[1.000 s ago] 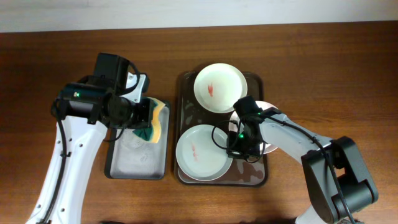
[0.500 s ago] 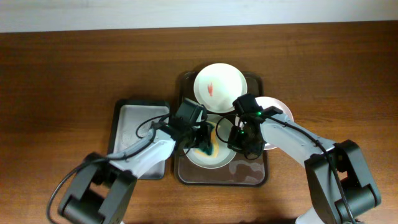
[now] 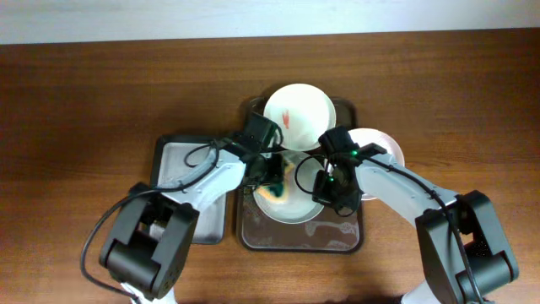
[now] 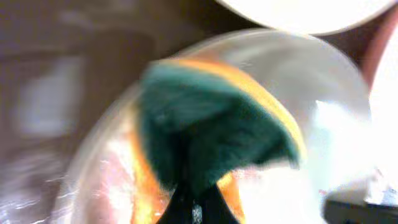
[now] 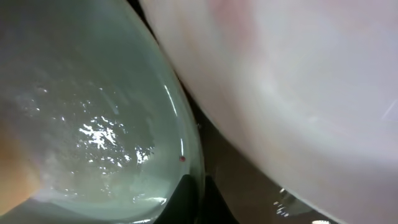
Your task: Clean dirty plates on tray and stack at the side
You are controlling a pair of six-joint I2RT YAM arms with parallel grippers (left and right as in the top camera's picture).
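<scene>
I will next raise my left gripper, move the sponge to the left in the overhead view and let go of it in the grey inside of the smaller tray, where there is open room.
The mint plate lies at the front of the dark tray. My left gripper is shut on a green and yellow sponge and presses it onto this plate. In the left wrist view the sponge covers much of the wet mint plate, with my fingers pinching it. My right gripper is shut on the mint plate's right rim; the right wrist view shows the fingers clamped on the rim. The white plate with a red smear sits at the tray's back. The pink plate overhangs the tray's right side.
A smaller black tray with a grey inside stands left of the dark tray, under my left arm. The pink plate lies close beside the right gripper. Bare wooden table surrounds both trays.
My left gripper carried the sponge from the small tray onto the mint plate, then a little further back across it. The red smear on the white plate is still uncovered. My right gripper stayed on the rim.
</scene>
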